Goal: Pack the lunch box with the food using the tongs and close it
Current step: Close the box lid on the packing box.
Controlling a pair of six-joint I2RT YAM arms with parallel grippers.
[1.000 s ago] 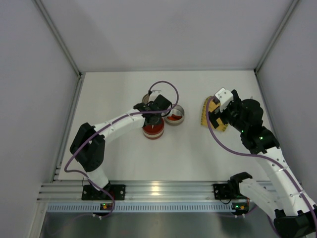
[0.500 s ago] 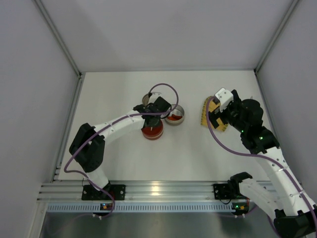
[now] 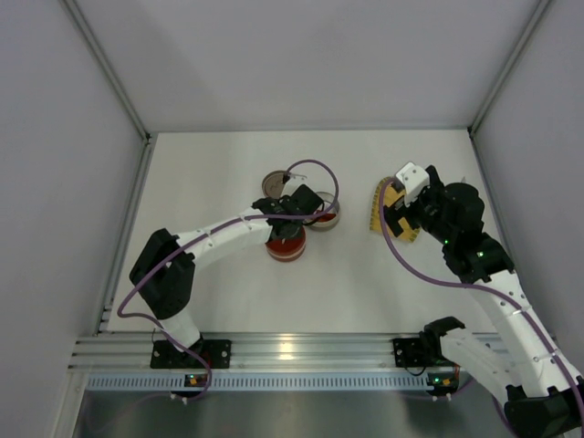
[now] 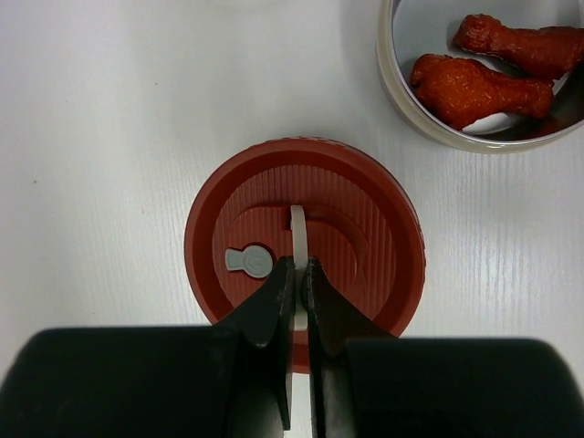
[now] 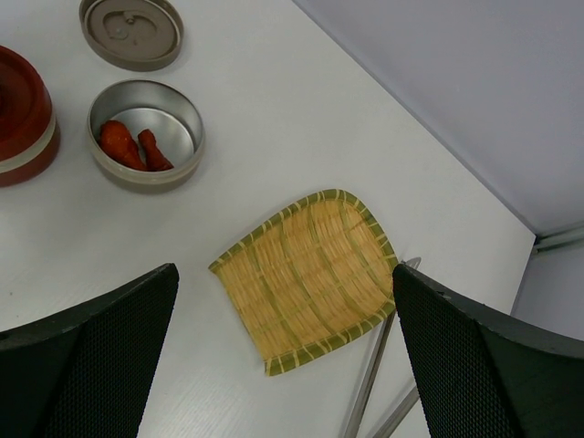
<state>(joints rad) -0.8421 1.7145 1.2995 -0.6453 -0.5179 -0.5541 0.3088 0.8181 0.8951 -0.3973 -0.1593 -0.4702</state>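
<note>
My left gripper turns next, drawing the lidded pot back onto the bare tabletop before the aluminium bar (image 3: 274, 288), then releases it, as the steel tin is close beside it.
My left gripper (image 4: 298, 263) is shut on the thin white handle (image 4: 297, 228) of a round red lid (image 4: 365, 246), which sits on the red lunch box pot (image 3: 285, 246). Right beside it stands an open steel tin (image 4: 391, 82) holding two red drumstick-shaped food pieces (image 4: 479, 87). My right gripper (image 5: 283, 274) hangs wide open above the yellow woven mat (image 5: 306, 274), holding nothing. The silver tongs (image 5: 372, 383) lie on the table, partly tucked under the mat's far right corner.
A flat brown lid (image 5: 130, 32) lies on the table behind the steel tin (image 5: 146, 135). White enclosure walls stand on the left, back and right, and an aluminium rail (image 3: 292, 351) runs along the near edge.
The left wrist has shifted slightly nearer and to the right over the red pot, uncovering the brown lid behind it. The right arm has not moved.
</note>
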